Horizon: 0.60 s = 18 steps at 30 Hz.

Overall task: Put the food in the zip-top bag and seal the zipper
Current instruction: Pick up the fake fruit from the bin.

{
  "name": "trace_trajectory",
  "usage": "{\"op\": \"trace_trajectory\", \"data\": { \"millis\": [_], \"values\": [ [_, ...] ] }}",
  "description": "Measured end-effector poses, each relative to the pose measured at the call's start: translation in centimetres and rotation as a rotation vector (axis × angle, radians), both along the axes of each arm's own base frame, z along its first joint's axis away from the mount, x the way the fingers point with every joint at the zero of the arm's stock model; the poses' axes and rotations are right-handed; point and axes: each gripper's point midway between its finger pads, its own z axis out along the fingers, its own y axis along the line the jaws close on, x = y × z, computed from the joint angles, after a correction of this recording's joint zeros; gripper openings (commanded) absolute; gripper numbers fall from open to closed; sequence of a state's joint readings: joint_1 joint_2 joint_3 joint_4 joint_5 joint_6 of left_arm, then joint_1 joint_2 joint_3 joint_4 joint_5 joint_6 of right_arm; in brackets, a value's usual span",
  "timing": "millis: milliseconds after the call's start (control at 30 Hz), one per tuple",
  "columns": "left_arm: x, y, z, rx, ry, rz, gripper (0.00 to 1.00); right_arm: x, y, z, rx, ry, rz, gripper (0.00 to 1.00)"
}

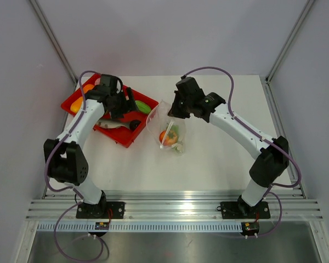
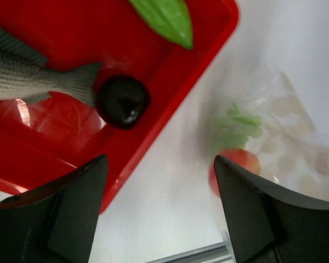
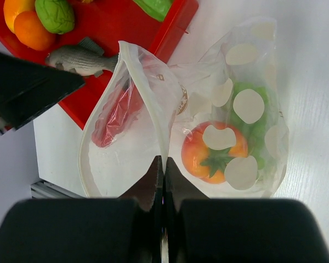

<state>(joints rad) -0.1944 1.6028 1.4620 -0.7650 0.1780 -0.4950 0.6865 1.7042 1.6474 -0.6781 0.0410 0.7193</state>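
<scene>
The fish's tail crowds the dark purple piece (image 1: 134,125) (image 2: 122,101), so my left gripper will next go down into the tray, turning a little, with its fingers on either side of the piece.
The clear zip-top bag (image 1: 167,130) lies right of the red tray, with its mouth held open. It holds an orange-red tomato (image 3: 214,154) and a green piece (image 3: 253,118). My right gripper (image 3: 163,163) is shut on the bag's mouth edge with the zipper strip (image 3: 140,82) and lifts it; in the top view the right gripper (image 1: 174,112) is at the bag's far end. My left gripper (image 2: 162,211) is open and empty, above the tray's right edge. A dark purple piece (image 2: 122,101) and a green vegetable (image 2: 165,17) lie in the tray below it.
The red tray (image 1: 123,139) at the back left also holds a grey toy fish (image 1: 111,124), oranges (image 3: 27,24) and a green ball (image 3: 55,15). Aluminium rails run along the table's near edge (image 1: 170,208).
</scene>
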Motion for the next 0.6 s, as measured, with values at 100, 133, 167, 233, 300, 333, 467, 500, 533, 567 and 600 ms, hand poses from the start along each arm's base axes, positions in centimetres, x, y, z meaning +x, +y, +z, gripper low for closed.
{"op": "trace_trajectory", "data": {
  "millis": [100, 133, 167, 233, 300, 333, 467, 500, 533, 567, 600],
  "values": [
    [0.8, 0.8, -3.6, 0.034, 0.096, 0.064, 0.81, -0.1, -0.1, -0.2, -0.003, 0.004, 0.000, 0.00],
    [0.9, 1.1, -4.6, 0.047, 0.125, 0.090, 0.82, -0.1, -0.1, -0.2, -0.004, 0.005, 0.000, 0.00],
    [1.0, 1.4, -5.4, 0.062, 0.150, 0.116, 0.86, -0.1, -0.1, -0.3, -0.004, 0.005, 0.000, 0.00],
    [1.2, 2.0, -6.5, 0.087, 0.181, 0.163, 0.90, -0.1, -0.1, -0.3, -0.004, 0.005, 0.000, 0.00],
    [1.5, 2.3, -7.3, 0.096, 0.208, 0.213, 0.90, -0.1, -0.1, -0.3, -0.004, 0.006, 0.000, 0.00],
    [1.6, 2.3, -7.5, 0.096, 0.218, 0.231, 0.90, -0.1, -0.1, -0.3, -0.005, 0.007, 0.000, 0.00],
    [2.8, 2.2, -8.6, 0.092, 0.253, 0.288, 0.91, -0.1, -0.1, -0.3, -0.005, 0.007, 0.001, 0.00],
    [2.9, 2.2, -9.1, 0.093, 0.264, 0.298, 0.90, -0.1, -0.1, -0.3, -0.005, 0.007, 0.001, 0.00],
    [2.9, 2.2, -9.5, 0.095, 0.277, 0.308, 0.89, -0.1, -0.1, -0.3, -0.005, 0.007, 0.001, 0.00],
    [2.8, 2.2, -10.0, 0.100, 0.290, 0.317, 0.88, -0.1, -0.1, -0.4, -0.005, 0.007, 0.001, 0.00],
    [2.8, 2.2, -10.3, 0.104, 0.298, 0.328, 0.87, -0.2, -0.1, -0.4, -0.006, 0.008, 0.001, 0.00]
  ]
}}
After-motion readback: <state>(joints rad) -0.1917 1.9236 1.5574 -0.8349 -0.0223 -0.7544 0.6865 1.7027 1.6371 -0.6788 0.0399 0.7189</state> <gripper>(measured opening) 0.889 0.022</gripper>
